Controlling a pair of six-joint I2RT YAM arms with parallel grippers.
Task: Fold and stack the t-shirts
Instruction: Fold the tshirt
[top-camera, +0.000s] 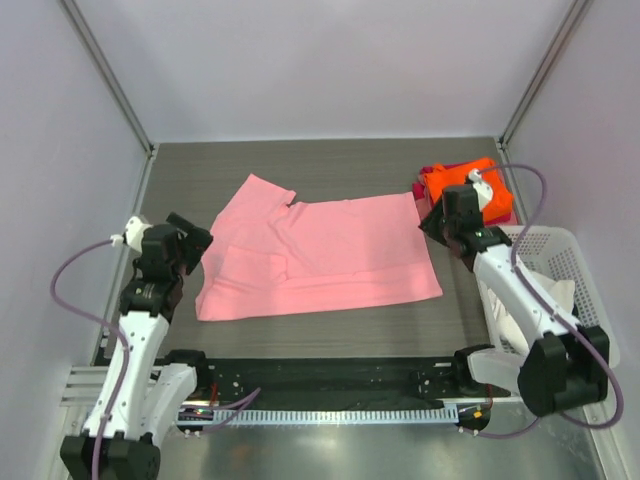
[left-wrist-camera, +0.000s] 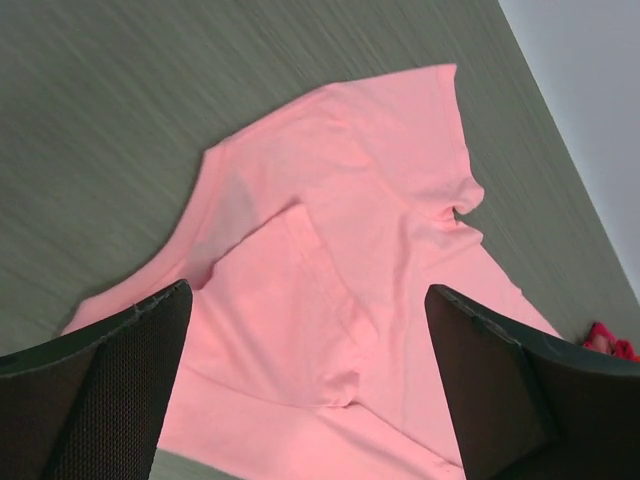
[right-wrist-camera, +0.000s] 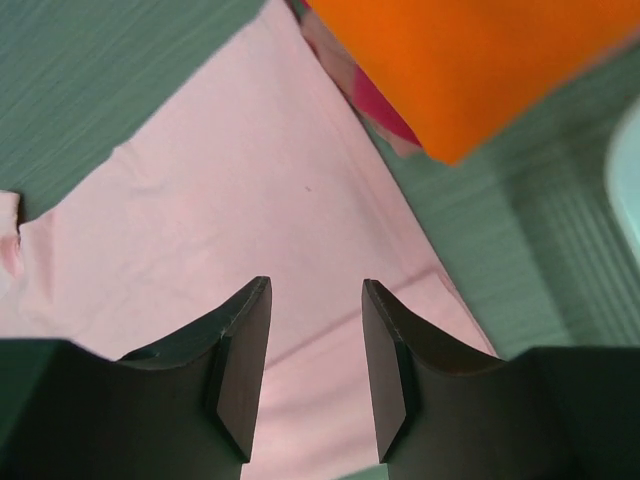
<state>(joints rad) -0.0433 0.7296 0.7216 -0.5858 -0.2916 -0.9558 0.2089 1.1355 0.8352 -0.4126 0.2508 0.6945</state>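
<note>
The pink t-shirt's far corner by the magenta-red shirt lies outward of my right gripper and below, so I need to move outward and down onto it.
The light pink t-shirt lies spread on the table's middle, one sleeve folded inward at its left. It fills the left wrist view and the right wrist view. The bright orange shirt lies folded at the back right on the magenta-red shirt; both show in the right wrist view, the orange shirt above the magenta-red shirt. My left gripper is open and empty above the shirt's left edge. My right gripper is open and empty above its right edge. A cream-white shirt lies in the basket.
A white lattice basket stands at the right, beside my right arm. The dark grey table is bounded by pale walls at the back and sides. A black rail runs along the near edge.
</note>
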